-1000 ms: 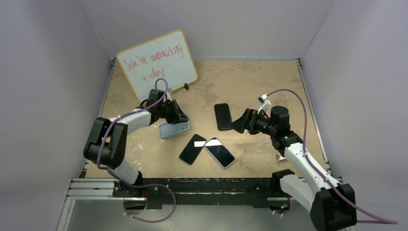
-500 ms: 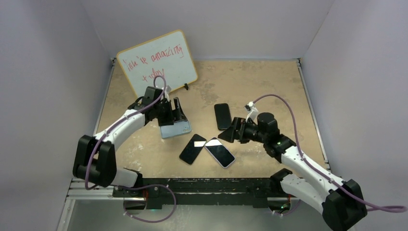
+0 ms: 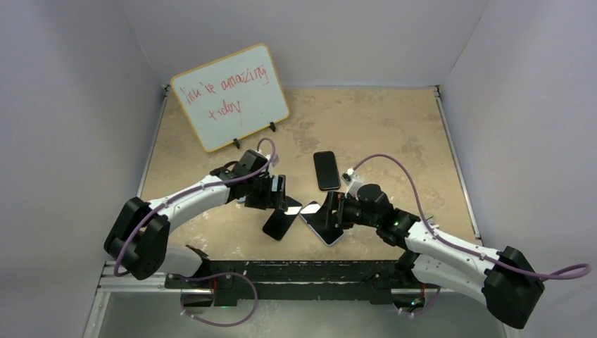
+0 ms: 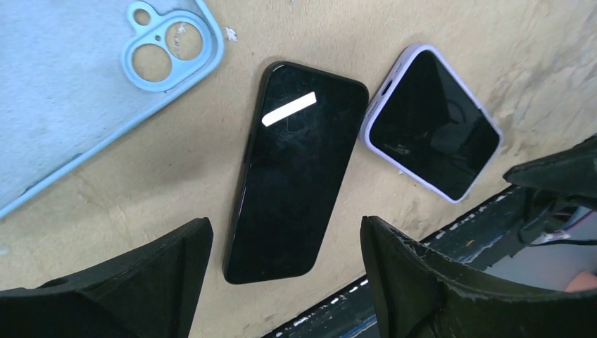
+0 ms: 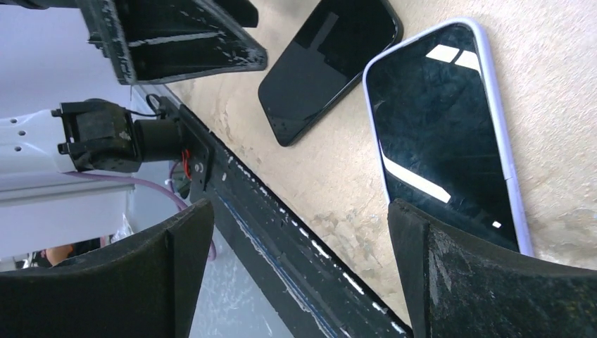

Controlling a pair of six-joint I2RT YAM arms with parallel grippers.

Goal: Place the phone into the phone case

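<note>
The phone below already wears a lilac case. Next, my right gripper rises, shifts toward my left gripper and closes on the bare black phone's near end [image 3: 275, 231] [image 5: 285, 121].
The light blue phone case [image 4: 70, 91] lies flat on the table, inner side up, showing only in the left wrist view. A bare black phone [image 4: 296, 169] [image 3: 281, 220] lies just near-right of it. My left gripper [image 4: 281, 236] [image 3: 277, 193] hovers open over this phone's near end, holding nothing. A second phone in a lilac case [image 5: 443, 134] [image 3: 322, 224] lies beside the black one. My right gripper [image 5: 299, 211] [image 3: 332, 211] stands open low above it, one finger over its near end, empty.
A third black phone [image 3: 326, 170] lies farther back in the middle. A whiteboard [image 3: 231, 95] with red writing stands at the back left. The table's near edge and metal rail [image 3: 296, 267] run just past the phones. Both grippers are close together.
The left gripper opened, let go of the blue case and moved near-right over the black phone. The right gripper swung left and down over the lilac-cased phone.
</note>
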